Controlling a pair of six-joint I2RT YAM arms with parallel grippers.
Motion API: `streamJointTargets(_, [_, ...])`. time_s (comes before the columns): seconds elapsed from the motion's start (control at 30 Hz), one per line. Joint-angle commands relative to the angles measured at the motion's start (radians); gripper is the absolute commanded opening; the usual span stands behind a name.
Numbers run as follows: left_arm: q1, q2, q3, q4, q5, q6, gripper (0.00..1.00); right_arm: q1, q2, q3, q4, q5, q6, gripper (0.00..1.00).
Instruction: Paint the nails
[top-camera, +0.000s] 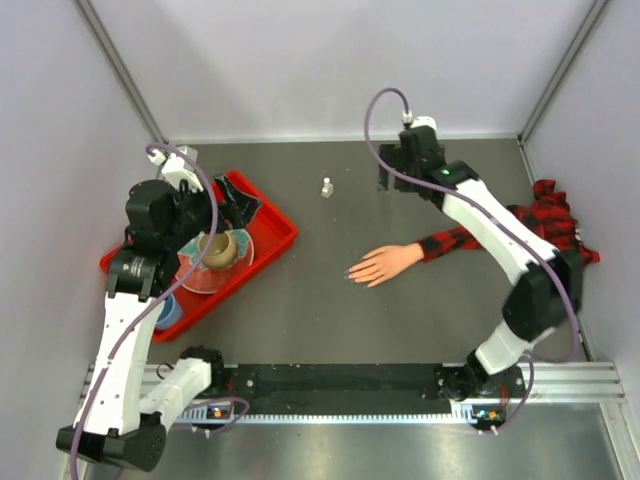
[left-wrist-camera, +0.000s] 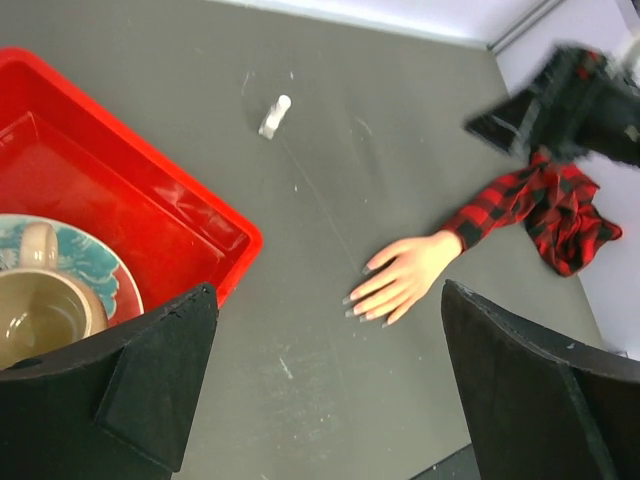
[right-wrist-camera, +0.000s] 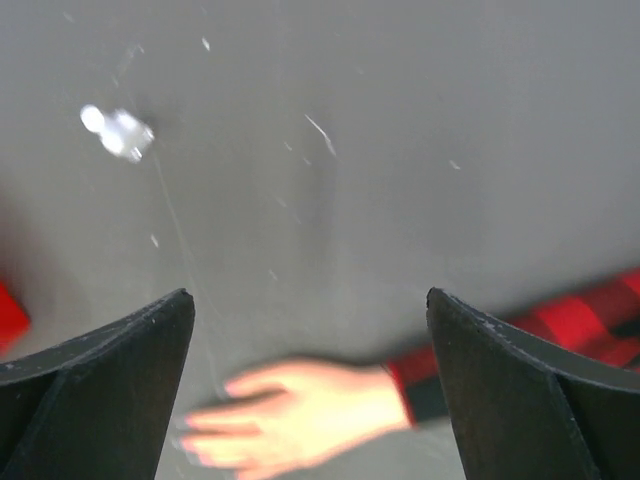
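I will next move my right gripper to the left in the top view and down onto the bottle's white cap (top-camera: 326, 182) (right-wrist-camera: 92, 118), which is on top and has clear table around it.
The peach fake hand (top-camera: 388, 263) lies palm down mid-table, fingers pointing left, with a red-and-black plaid sleeve (top-camera: 545, 220) trailing right. Its nails (top-camera: 352, 274) are tiny; in the left wrist view the nails (left-wrist-camera: 357, 300) look greyish. My left gripper (top-camera: 238, 204) is open and empty above the red tray's far end, well left of the hand (left-wrist-camera: 408, 275). My right gripper (top-camera: 393, 178) is open and empty, raised over the table behind the hand (right-wrist-camera: 300, 410), which shows blurred in the right wrist view. A small clear white-capped bottle (top-camera: 326, 188) stands at the back.
A red tray (top-camera: 283, 228) at the left holds a patterned plate with a tan mug (top-camera: 217, 250). A blue cup (top-camera: 168, 311) sits by the tray's near side. The bottle also shows in the left wrist view (left-wrist-camera: 273, 117) and the right wrist view (right-wrist-camera: 118, 131). Walls enclose the table.
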Motion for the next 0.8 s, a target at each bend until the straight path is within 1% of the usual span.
streamJointTargets(0.0, [0.006, 0.001, -0.036, 0.066, 0.037, -0.017, 0.95, 0.065, 0.201, 0.208, 0.081, 0.052, 0.083, 0.95])
streamJointTargets(0.03, [0.006, -0.002, -0.042, 0.071, 0.038, -0.02, 0.95, 0.076, 0.237, 0.234, 0.093, 0.068, 0.091, 0.93])
streamJointTargets(0.07, [0.006, -0.005, -0.05, 0.074, 0.04, -0.023, 0.95, 0.082, 0.311, 0.259, 0.11, 0.07, 0.097, 0.9])
streamJointTargets(0.13, [0.006, -0.016, -0.074, 0.082, 0.055, -0.033, 0.94, 0.108, 0.379, 0.326, 0.171, 0.088, 0.087, 0.88])
streamJointTargets(0.17, [0.006, -0.019, -0.083, 0.088, 0.061, -0.038, 0.93, 0.118, 0.449, 0.349, 0.19, 0.096, 0.08, 0.87])
streamJointTargets(0.2, [0.006, -0.023, -0.102, 0.092, 0.061, -0.047, 0.93, 0.131, 0.48, 0.399, 0.213, 0.104, 0.079, 0.86])
streamJointTargets(0.3, [0.006, -0.037, -0.129, 0.112, 0.06, -0.063, 0.93, 0.142, 0.593, 0.487, 0.251, 0.082, 0.079, 0.81])
streamJointTargets(0.33, [0.006, -0.039, -0.134, 0.122, 0.066, -0.064, 0.93, 0.145, 0.613, 0.503, 0.267, 0.081, 0.08, 0.78])
streamJointTargets(0.37, [0.006, -0.039, -0.137, 0.125, 0.067, -0.067, 0.92, 0.145, 0.63, 0.521, 0.28, 0.075, 0.08, 0.71])
streamJointTargets(0.47, [0.006, -0.03, -0.139, 0.128, 0.075, -0.069, 0.92, 0.151, 0.686, 0.553, 0.327, 0.055, 0.068, 0.6])
streamJointTargets(0.67, [0.006, -0.019, -0.143, 0.135, 0.081, -0.063, 0.92, 0.17, 0.779, 0.628, 0.316, 0.039, 0.038, 0.6])
streamJointTargets(0.77, [0.006, -0.017, -0.142, 0.14, 0.092, -0.063, 0.92, 0.173, 0.796, 0.625, 0.334, 0.018, 0.033, 0.6])
